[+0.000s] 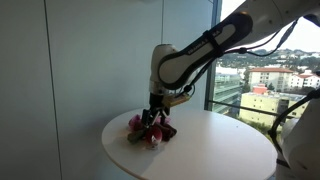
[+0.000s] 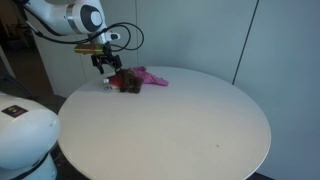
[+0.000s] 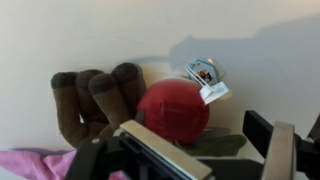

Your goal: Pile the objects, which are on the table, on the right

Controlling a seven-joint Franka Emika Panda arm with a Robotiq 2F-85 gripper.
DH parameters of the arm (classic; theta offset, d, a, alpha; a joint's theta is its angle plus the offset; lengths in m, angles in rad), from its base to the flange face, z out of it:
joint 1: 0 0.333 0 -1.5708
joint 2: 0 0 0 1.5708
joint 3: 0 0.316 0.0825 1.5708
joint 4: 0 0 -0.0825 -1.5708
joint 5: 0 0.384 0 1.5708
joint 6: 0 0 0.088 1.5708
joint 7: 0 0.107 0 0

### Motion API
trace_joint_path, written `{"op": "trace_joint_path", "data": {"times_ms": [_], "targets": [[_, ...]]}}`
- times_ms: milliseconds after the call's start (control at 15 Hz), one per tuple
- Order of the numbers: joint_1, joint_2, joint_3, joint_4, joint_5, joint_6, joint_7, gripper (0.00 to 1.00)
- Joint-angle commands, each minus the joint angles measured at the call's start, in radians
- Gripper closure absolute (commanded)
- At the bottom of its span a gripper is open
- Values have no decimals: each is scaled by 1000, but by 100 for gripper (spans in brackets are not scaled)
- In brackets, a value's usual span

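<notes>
Next, my open gripper goes down and to the left in the wrist view around the red plush ball point(image 3: 173, 110), because the finger gap sits over the green leaf point(image 3: 222, 146).
A red plush ball point(image 3: 172, 108) with a white tag point(image 3: 207, 80) and a green leaf point(image 3: 222, 146) lies on the white round table point(image 2: 180, 120). A brown plush toy point(image 3: 95, 100) lies next to it, and a pink cloth point(image 3: 30, 163) lies beside that. In both exterior views the toys form one cluster point(image 1: 150, 131) point(image 2: 133, 80) at the table's far edge. My gripper point(image 3: 220, 148) is open, low over the cluster, with the green leaf between its fingers. It also shows in both exterior views point(image 1: 154, 113) point(image 2: 106, 69).
The pink cloth point(image 2: 152, 76) spreads toward the table's middle. A grey wall stands behind the table point(image 1: 225, 150). A window point(image 1: 265, 70) with buildings outside is beside it. Part of a white robot base point(image 2: 25, 135) stands close to the table's edge.
</notes>
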Motion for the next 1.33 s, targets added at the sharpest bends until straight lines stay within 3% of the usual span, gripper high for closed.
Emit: {"op": "trace_joint_path", "data": {"times_ms": [0,267,333,400,533,667,933,1000,1267], "targets": [[-29,45,23,-47,-27,213,120,0],[-104,115,79,-62,-214,365,275,0],[-148,118,111,-63,-331,364,342,6],[-180,125,136,-60,-407,345,388,26],[-205,134,153,-51,-558,302,493,42],[-209,141,159,-47,-618,284,544,55],[-189,140,158,-34,-594,226,553,85],[-149,137,119,-23,-586,199,545,90],[-148,74,56,46,-554,169,511,92]]}}
